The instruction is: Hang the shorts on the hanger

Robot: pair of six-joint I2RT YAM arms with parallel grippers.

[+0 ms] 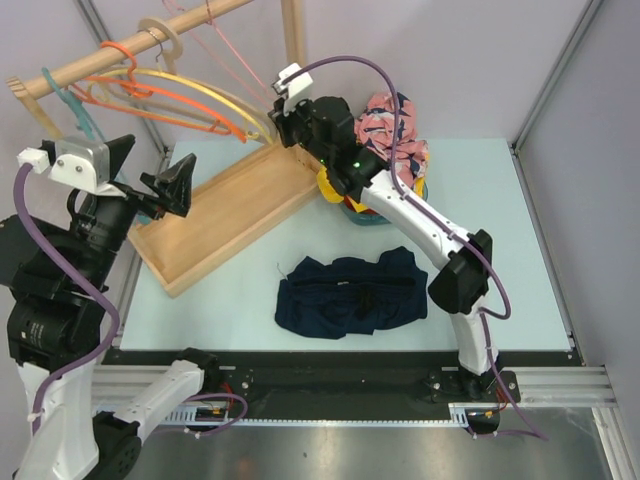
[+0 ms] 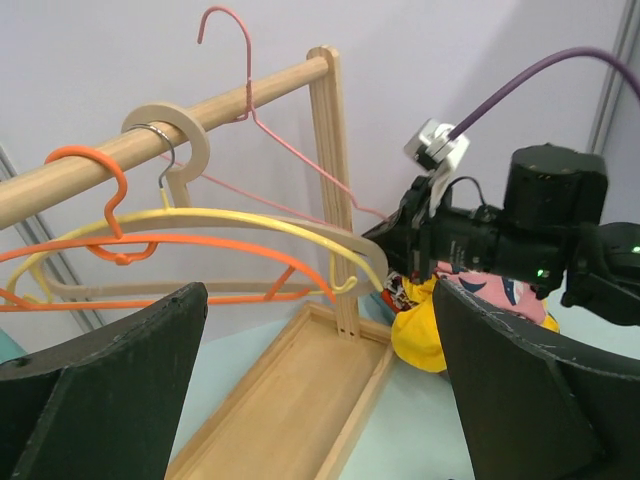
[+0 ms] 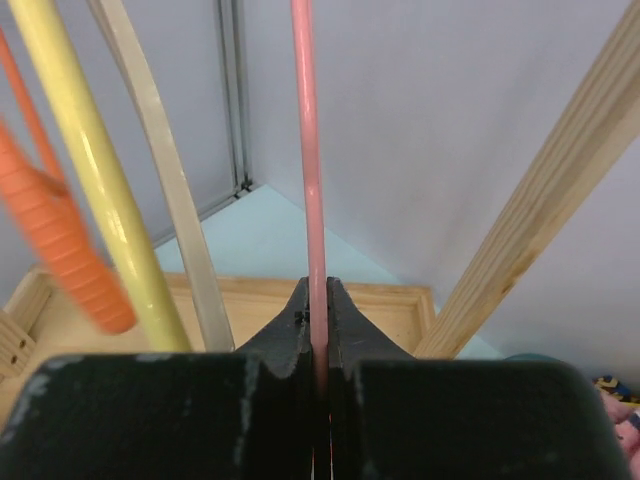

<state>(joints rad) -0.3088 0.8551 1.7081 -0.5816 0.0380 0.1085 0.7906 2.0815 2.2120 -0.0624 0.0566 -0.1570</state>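
My right gripper will next carry the hanger off the bar and back over the navy shorts [image 1: 350, 295], since they lie nearer the base than the gripper, then release it.
The dark navy shorts [image 1: 350, 295] lie crumpled flat on the table in front of the arms. The pale-pink wire hanger [image 1: 240, 58] is lifted off the wooden rail, its hook [image 2: 246, 70] free above it. My right gripper [image 1: 278, 110] is shut on its lower wire [image 3: 305, 150], and the jaws pinch it between the tips [image 3: 317, 310]. The same grip shows in the left wrist view [image 2: 400, 235]. My left gripper [image 1: 150, 172] is open and empty, raised at the left above the wooden tray, its wide jaws [image 2: 320, 400] facing the rack.
The wooden rail [image 1: 100, 55] carries an orange hanger [image 2: 200, 245], a yellow hanger [image 2: 250, 218] and a beige one. Its upright stands in a wooden tray [image 1: 225, 215]. A pile with a pink floral garment [image 1: 395, 125] and a yellow garment [image 2: 420, 335] lies behind the right arm.
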